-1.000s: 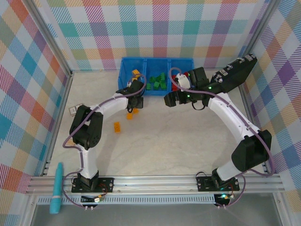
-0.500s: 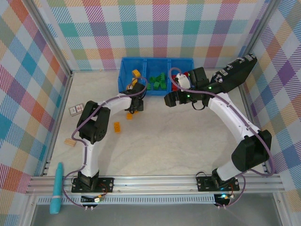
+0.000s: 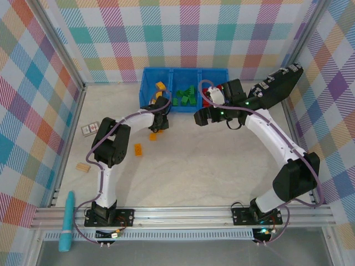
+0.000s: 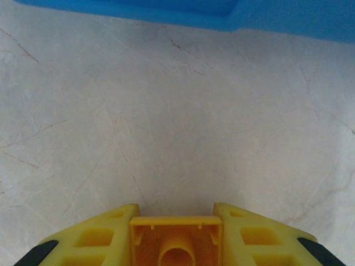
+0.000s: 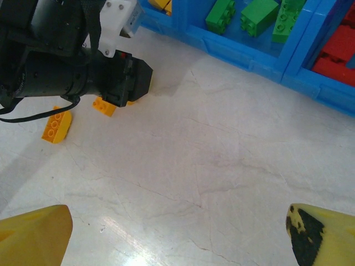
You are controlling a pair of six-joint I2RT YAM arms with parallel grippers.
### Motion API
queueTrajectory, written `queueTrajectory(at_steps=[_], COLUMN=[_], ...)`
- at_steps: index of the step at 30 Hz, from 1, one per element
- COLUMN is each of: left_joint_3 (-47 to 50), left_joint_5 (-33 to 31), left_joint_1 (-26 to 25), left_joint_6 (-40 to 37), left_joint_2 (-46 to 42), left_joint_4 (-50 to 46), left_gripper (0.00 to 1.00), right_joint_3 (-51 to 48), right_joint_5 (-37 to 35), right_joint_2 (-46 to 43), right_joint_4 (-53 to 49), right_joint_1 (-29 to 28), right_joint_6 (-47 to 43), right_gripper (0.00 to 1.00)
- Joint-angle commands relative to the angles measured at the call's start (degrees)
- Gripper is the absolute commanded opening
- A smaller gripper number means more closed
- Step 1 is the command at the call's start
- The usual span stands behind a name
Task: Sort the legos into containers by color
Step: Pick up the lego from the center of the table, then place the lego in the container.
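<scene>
I should lift the yellow-orange lego up and outward with my left gripper next, over the blue tray's end section (image 3: pixel 156 88), and release it there, because legos of that color are inside.
My left gripper (image 4: pixel 176 215) is shut on a yellow-orange lego (image 4: pixel 176 246), held low over the table just in front of the blue tray (image 4: pixel 288 16). In the top view this left gripper (image 3: pixel 160 125) sits near the tray's left compartment (image 3: pixel 151 83), which holds a yellow-orange lego (image 3: pixel 160 86). Green legos (image 3: pixel 184 97) fill the middle compartment and red legos (image 5: pixel 338 52) the right one. Two loose yellow-orange legos (image 3: pixel 152 136) (image 3: pixel 138 149) lie on the table. My right gripper (image 3: pixel 202 117) hovers open over bare table, nothing between its fingers (image 5: pixel 39 233).
A black case (image 3: pixel 280 86) stands at the right, beside the tray. A printed card (image 3: pixel 87 129) and a tan wooden block (image 3: pixel 82 167) lie at the left edge. A teal stick (image 3: pixel 67 220) rests near the front rail.
My left gripper came down from the tray edge onto the table and closed on a yellow-orange lego. The right arm has not moved.
</scene>
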State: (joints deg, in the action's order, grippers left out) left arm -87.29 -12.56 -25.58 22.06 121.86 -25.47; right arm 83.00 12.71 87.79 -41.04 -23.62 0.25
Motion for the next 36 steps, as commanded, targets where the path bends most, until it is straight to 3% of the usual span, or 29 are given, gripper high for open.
queueTrajectory(at_steps=[1, 7, 21, 23, 27, 36], left_joint_3=[-2.7, -8.3, -28.0, -29.9, -31.3, -23.9], left_joint_5=[-1.6, -2.6, 1.7, 2.9, 3.6, 4.0], left_joint_1=[1.4, 4.0, 7.8, 8.1, 8.4, 8.4], left_joint_6=[-0.6, -1.7, 1.0, 1.6, 2.1, -1.6], left_joint_2=[-1.7, -3.6, 13.1, 14.9, 16.4, 8.0], left_joint_4=[1.5, 7.1, 12.1, 11.9, 11.4, 11.9], left_gripper=[0.25, 0.24, 0.25, 0.28, 0.45, 0.57], right_joint_3=[2.0, 3.0, 6.1, 6.8, 7.7, 7.2], right_joint_5=[-0.4, 0.0, -0.4, -0.2, 0.3, 1.6], right_joint_2=[1.3, 1.3, 4.0, 4.6, 5.3, 6.3], right_joint_4=[-0.5, -0.9, -1.9, -1.9, -1.9, -1.0], right_joint_1=[0.0, 0.0, 0.0, 0.0, 0.0, -0.1], right_joint_6=[-1.3, -0.6, -0.4, -0.3, 0.0, 0.6], right_gripper=[0.99, 0.99, 0.99, 0.99, 0.99, 0.99])
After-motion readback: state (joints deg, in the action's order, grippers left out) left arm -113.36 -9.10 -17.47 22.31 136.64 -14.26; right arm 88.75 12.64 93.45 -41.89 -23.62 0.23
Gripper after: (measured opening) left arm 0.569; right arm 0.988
